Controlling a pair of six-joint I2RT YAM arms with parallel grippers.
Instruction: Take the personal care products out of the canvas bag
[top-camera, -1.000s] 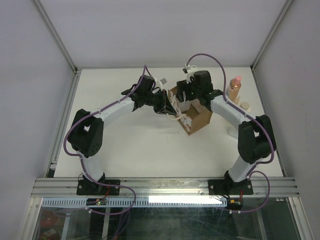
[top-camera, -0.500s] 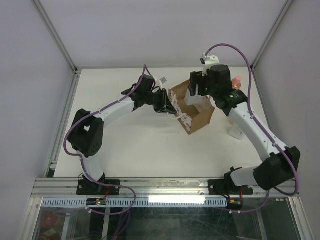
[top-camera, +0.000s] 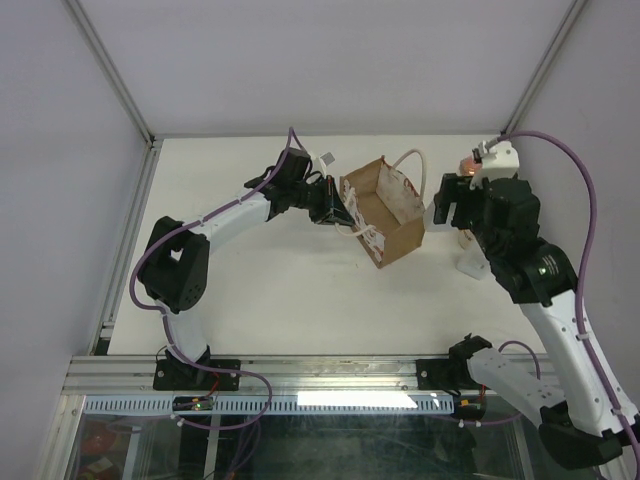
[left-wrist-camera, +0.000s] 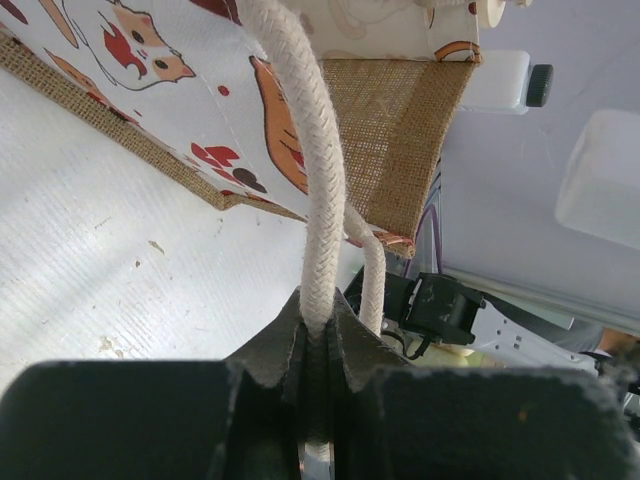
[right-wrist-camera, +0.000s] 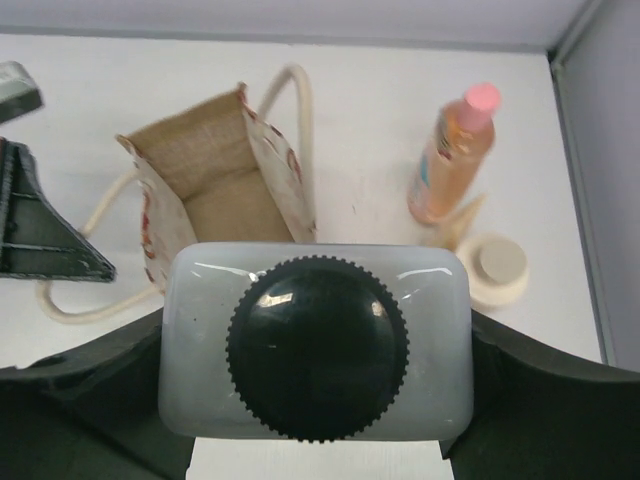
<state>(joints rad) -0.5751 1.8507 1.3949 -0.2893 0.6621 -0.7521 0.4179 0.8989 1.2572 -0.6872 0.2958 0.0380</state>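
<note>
I should move my right gripper back and down next to release its bottle on the bare tabletop beside the other white bottle, because that spot (top-camera: 461, 283) is clear of the bag (top-camera: 388, 212).
The canvas bag (top-camera: 388, 212) stands open at mid table, its inside showing in the right wrist view (right-wrist-camera: 212, 185). My left gripper (top-camera: 335, 208) is shut on the bag's near cream loop handle (left-wrist-camera: 318, 190), beside the printed side (left-wrist-camera: 190, 95). My right gripper (top-camera: 443, 212) is right of the bag and above the table, shut on a white squarish bottle with a dark cap (right-wrist-camera: 316, 345). The peach-orange bottle (right-wrist-camera: 452, 152) and the cream bottle (right-wrist-camera: 497, 268) stand at the right. Another white bottle (top-camera: 470, 262) is on the table under my right arm.
The enclosure's right wall and frame post (top-camera: 530, 90) run close to the standing bottles. The bag's far handle (top-camera: 412, 160) arches up behind it. The table's near rail (top-camera: 330, 375) holds both arm bases.
My right gripper has risen out of the bag and swung right with the white bottle in it. My left gripper has kept its hold on the handle.
</note>
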